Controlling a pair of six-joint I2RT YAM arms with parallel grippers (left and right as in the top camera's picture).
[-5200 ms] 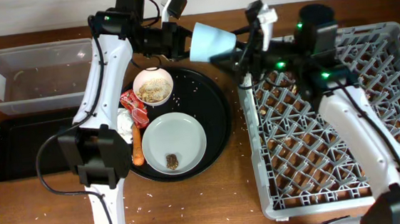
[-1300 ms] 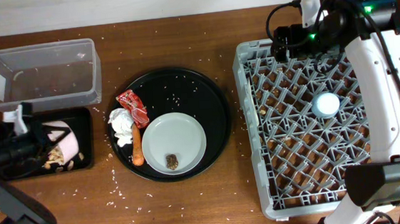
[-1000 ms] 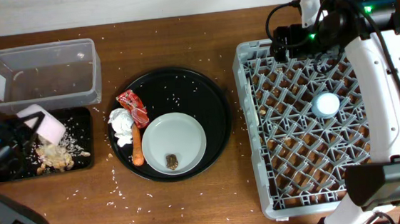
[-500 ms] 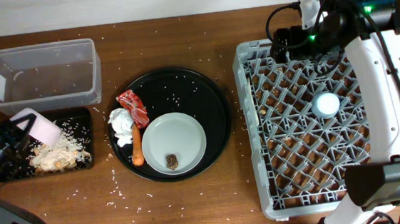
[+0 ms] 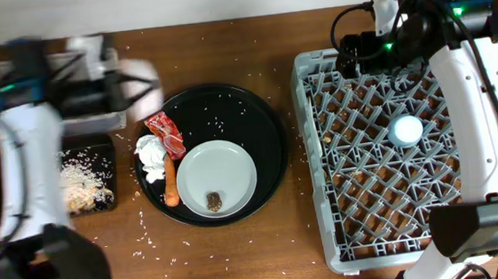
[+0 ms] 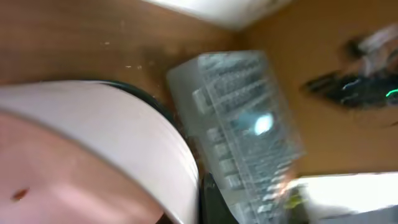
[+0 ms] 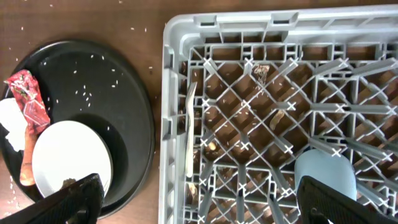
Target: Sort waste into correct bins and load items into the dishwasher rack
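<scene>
The robot will carry the bowl (image 5: 144, 80) down onto the round tray's bare far part (image 5: 221, 111) and release it there, as that part lies below the left gripper, to its right in the overhead view.
My left gripper (image 5: 131, 83) is shut on the cream-white bowl (image 5: 144, 80), blurred in motion above the table between the clear tub (image 5: 14, 96) and the round black tray (image 5: 252, 121). The bowl fills the lower left of the left wrist view (image 6: 93, 155). Beige food scraps (image 5: 79, 184) lie in the shallow black tray (image 5: 98, 147). The red wrapper (image 5: 167, 133), tissue (image 5: 151, 156), carrot (image 5: 171, 183) and grey plate (image 5: 225, 173) with a brown lump (image 5: 214, 198) sit on the round tray. The blue cup (image 5: 406, 130) stands upside down in the rack (image 5: 495, 209). My right gripper (image 5: 349, 56) is open over the rack's far left corner.
Rice grains are scattered over the wooden table and the round tray. In the right wrist view the rack (image 7: 249, 93), blue cup (image 7: 323, 171), plate (image 7: 71, 162) and wrapper (image 7: 31, 96) show below my open fingers (image 7: 205, 208). Bits of debris lie under the rack's lattice.
My left arm has swung up from the shallow black tray and rightwards with the bowl, leaving the food scraps in that tray. The right arm has moved rightwards and down.
</scene>
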